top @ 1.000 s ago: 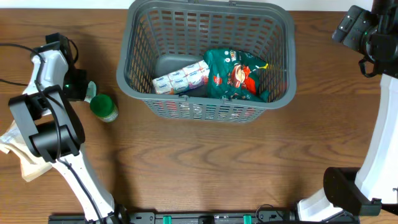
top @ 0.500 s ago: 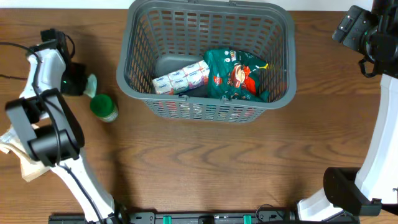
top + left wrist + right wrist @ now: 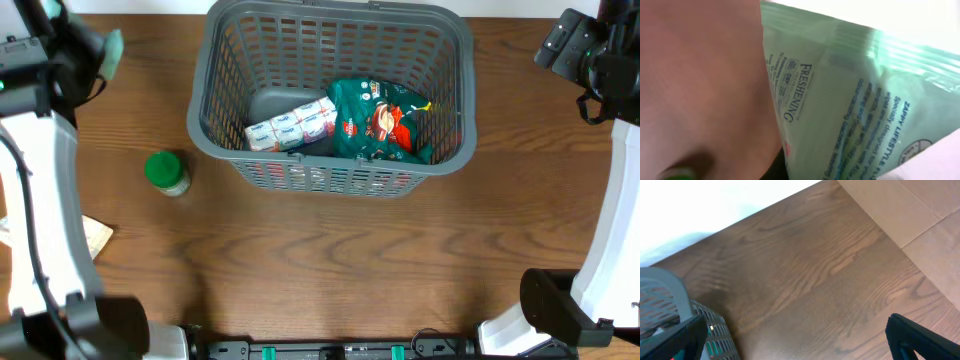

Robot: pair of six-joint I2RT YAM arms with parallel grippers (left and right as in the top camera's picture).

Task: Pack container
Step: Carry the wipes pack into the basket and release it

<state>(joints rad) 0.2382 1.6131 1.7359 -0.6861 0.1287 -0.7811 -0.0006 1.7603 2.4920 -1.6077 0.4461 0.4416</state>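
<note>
The wipes packet goes over the basket's rim in my left gripper next. It then comes down toward the empty space on the basket's bottom beyond the white wrapped pack (image 3: 281,102).
The dark grey lattice basket (image 3: 216,70) stands at the back middle of the table; its corner shows in the right wrist view (image 3: 671,286). Inside lie a white wrapped pack (image 3: 291,125) and a green snack bag (image 3: 380,120). My left gripper (image 3: 92,55) is raised at the far left, left of the basket, shut on a pale green wipes packet (image 3: 112,44). The packet fills the left wrist view (image 3: 855,110) and hides the jaws there. My right gripper (image 3: 797,337) is open and empty, right of the basket at the back right (image 3: 585,50).
A green-lidded jar (image 3: 167,172) stands on the wood left of the basket's front corner. A tan cloth (image 3: 96,238) lies near the left edge. Beyond the table's right edge is a light brown floor (image 3: 920,225).
My left gripper has risen from the table beside the jar, carrying the pale green packet up and toward the back left. The jar, the basket and the right arm have not moved.
</note>
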